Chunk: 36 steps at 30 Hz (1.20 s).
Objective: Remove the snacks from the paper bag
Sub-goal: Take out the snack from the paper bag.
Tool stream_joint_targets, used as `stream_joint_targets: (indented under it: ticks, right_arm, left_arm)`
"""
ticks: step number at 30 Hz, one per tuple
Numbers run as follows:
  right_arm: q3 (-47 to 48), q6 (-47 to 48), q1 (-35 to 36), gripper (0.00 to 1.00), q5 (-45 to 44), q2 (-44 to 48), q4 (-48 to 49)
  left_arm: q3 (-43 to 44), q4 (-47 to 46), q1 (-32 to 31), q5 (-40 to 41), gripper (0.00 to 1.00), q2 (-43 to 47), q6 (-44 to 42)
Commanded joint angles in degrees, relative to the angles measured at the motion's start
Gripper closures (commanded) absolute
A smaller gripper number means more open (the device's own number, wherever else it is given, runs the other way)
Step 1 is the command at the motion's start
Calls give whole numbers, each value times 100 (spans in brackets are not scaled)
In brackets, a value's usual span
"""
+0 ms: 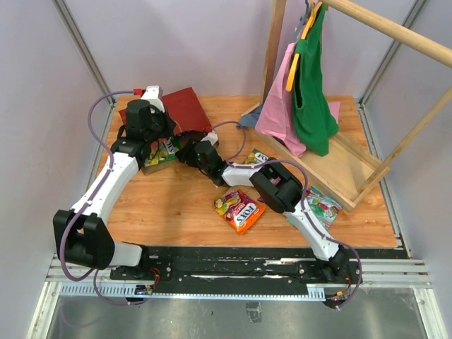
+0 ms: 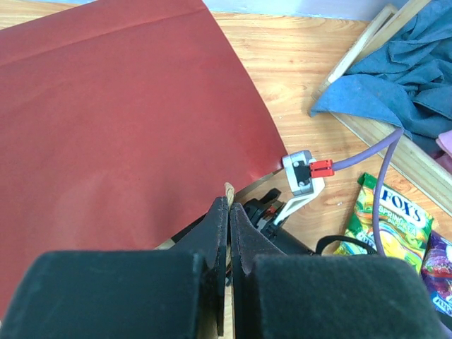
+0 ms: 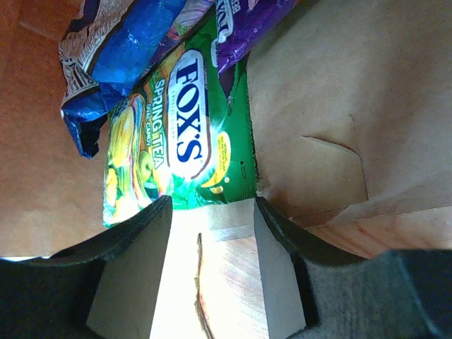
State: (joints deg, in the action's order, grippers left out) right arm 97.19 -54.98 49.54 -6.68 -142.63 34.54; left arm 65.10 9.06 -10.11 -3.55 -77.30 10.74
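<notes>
The green Fox's packet's edge is wider than my open fingers. I will next turn my right gripper and push into the bag onto the packet's near corner.
The dark red paper bag (image 1: 185, 111) lies on its side at the back left, and its red outside fills the left part of the left wrist view (image 2: 106, 120). My left gripper (image 1: 150, 143) is shut on a pale strip at the bag's mouth (image 2: 229, 191). My right gripper (image 1: 189, 152) is open at the bag's mouth. In the right wrist view its jaws (image 3: 212, 212) stand apart just short of a green Fox's packet (image 3: 176, 141), with blue (image 3: 120, 56) and purple (image 3: 247, 21) packets behind it on the brown inside. On the table lie an orange packet (image 1: 240, 210), a green packet (image 1: 258, 157) and a teal packet (image 1: 321, 206).
A pale wooden rack (image 1: 353, 169) stands at the back right with pink (image 1: 279, 106) and green (image 1: 314, 99) garments hanging from it. A blue cloth (image 2: 395, 92) lies on its base. The right arm's purple cable (image 2: 381, 191) runs over the green packet.
</notes>
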Motion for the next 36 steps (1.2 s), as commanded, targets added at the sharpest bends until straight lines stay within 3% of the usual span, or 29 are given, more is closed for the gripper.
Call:
stream_joint_targets:
  ticks: [1, 12, 24, 36]
  right_arm:
    - [-75, -455, 21, 48, -229, 145, -294]
    - [810, -1326, -5, 48, 49, -414, -1050]
    - [223, -2707, 75, 49, 29, 24, -1588]
    - [772, -3104, 48, 50, -36, -451, -1839]
  left_arm:
    - [-33, -211, -17, -1, 99, 70, -37]
    - [-33, -203, -13, 34, 99, 75, -37]
    - [-16, -202, -10, 66, 99, 35, -37]
    - [-6, -192, -17, 73, 99, 26, -31]
